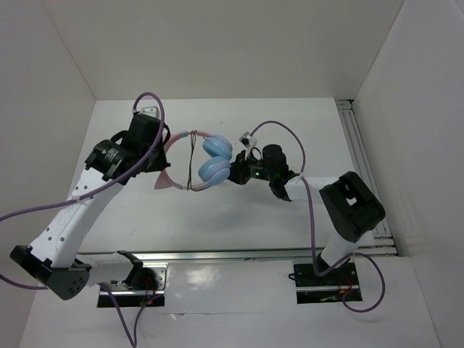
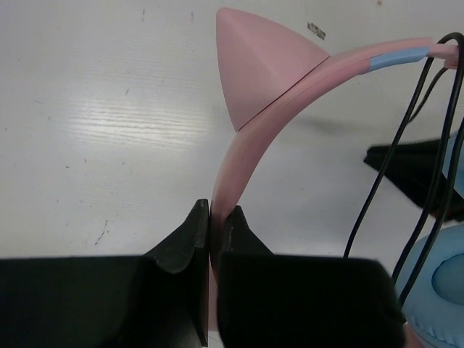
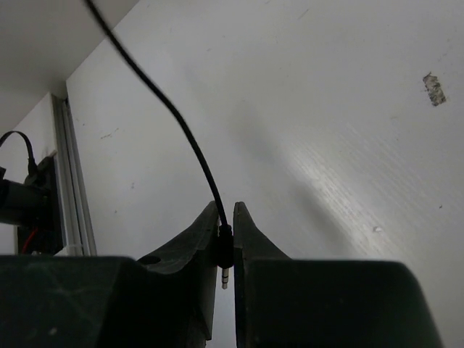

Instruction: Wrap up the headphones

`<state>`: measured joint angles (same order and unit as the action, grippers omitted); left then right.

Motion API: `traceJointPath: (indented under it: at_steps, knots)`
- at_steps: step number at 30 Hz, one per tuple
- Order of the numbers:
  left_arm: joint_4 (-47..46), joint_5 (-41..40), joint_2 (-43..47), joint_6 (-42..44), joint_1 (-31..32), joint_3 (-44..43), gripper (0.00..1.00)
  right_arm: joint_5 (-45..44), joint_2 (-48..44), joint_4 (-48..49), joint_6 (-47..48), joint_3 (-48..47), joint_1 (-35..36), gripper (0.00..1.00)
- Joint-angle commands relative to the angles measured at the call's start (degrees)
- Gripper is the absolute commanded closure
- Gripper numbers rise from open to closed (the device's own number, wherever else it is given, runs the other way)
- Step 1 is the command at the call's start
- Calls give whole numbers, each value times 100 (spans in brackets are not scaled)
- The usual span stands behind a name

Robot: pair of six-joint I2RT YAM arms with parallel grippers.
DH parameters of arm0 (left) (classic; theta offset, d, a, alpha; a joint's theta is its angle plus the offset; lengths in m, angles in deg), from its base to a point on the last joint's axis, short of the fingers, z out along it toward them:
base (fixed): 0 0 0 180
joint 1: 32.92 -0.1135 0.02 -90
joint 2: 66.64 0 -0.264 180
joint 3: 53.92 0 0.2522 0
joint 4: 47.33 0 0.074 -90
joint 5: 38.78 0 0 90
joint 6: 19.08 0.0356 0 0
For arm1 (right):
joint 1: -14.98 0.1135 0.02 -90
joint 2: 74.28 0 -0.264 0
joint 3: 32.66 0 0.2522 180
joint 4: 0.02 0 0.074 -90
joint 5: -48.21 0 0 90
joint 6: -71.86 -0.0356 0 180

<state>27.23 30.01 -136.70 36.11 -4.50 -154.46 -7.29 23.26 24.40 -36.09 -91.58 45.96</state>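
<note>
Next, the left gripper carries the headband across and down to bare tabletop past the ear cups, below the gripper and to its right in the top view.
The headphones [image 1: 216, 161] hang above the table between both arms, light-blue ear cups stacked, pink headband [image 2: 250, 145] arching left with a pink cat ear [image 2: 261, 61]. My left gripper [image 2: 210, 214] [image 1: 161, 151] is shut on the headband just below that ear. The thin black cord [image 1: 191, 159] runs in a few turns across the headband [image 2: 428, 145]. My right gripper [image 3: 225, 214] [image 1: 233, 174], right beside the ear cups, is shut on the cord's plug [image 3: 225, 250]. From the plug the cord [image 3: 167, 109] rises up and to the left.
White walls close in the table on the left, back and right. A metal rail [image 1: 359, 145] runs along the right wall, and another along the table's front edge, seen at the left of the right wrist view [image 3: 72, 188]. Purple robot cables [image 1: 286, 130] loop above both arms.
</note>
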Motion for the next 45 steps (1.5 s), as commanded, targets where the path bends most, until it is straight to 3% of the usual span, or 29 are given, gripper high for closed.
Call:
traceJointPath:
  at_steps: [1, 7, 21, 35, 45]
  knots:
    - [-981, -252, -112, -737, -214, 82, 100, -496, -717, 394, -270, 280, 267, 99]
    - [-1875, -24, -297, -1221, -346, 758, 100, -1147, -1439, 7, -586, 509, 699, 99]
    - [-2898, 943, -1299, -1872, -461, 1339, 100, -2061, -1624, -3, -911, 922, 1112, 98]
    - [-3776, 891, -2388, -1986, -566, 1401, 100, -2773, -412, 340, -1245, 773, 1217, 94]
    - [-4119, 838, -3707, -2038, -566, 1022, 100, -2502, 669, 788, -1492, 579, 840, 90]
